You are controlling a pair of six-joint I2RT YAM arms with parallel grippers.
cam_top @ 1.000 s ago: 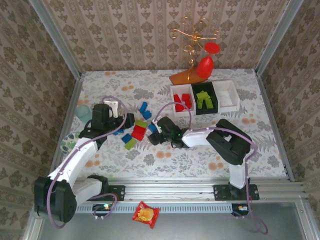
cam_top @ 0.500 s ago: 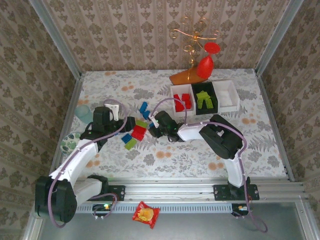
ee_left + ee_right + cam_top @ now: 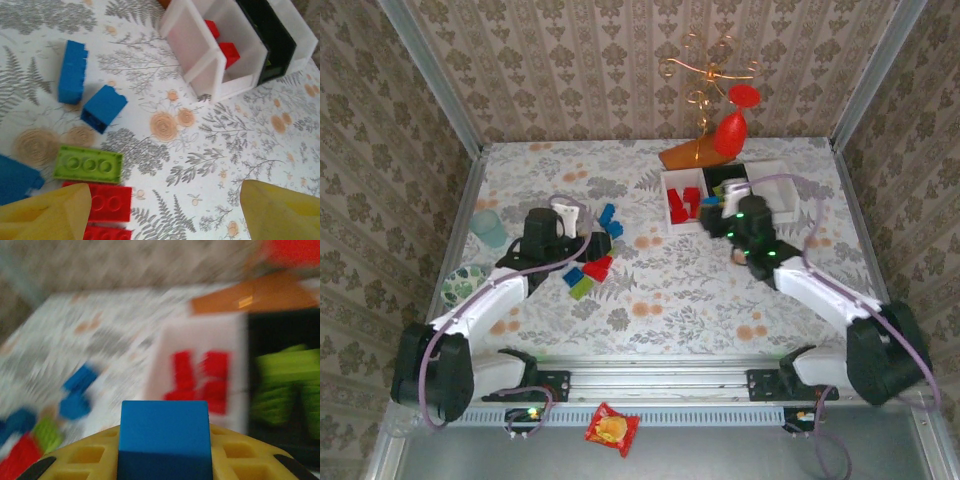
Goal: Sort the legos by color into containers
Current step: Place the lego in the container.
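The blue lego should go past the black container, into my right gripper's release spot over the empty white container, since the others hold red and green.
My right gripper hangs over the near edge of the black container and is shut on a blue lego. In its wrist view, red legos lie in the left white container and lime green legos in the black one. The right white container holds nothing I can see. My left gripper stands open well above the table, its left finger beside red legos. A green lego and two blue legos lie just beyond.
A teal cup and a patterned bowl stand at the table's left edge. An orange stand with a red ornament rises behind the containers. A red snack packet lies off the table at the front.
The right arm has swung from the loose pile at the centre up and right to the containers, carrying the blue lego. The left gripper has moved right, toward the pile.
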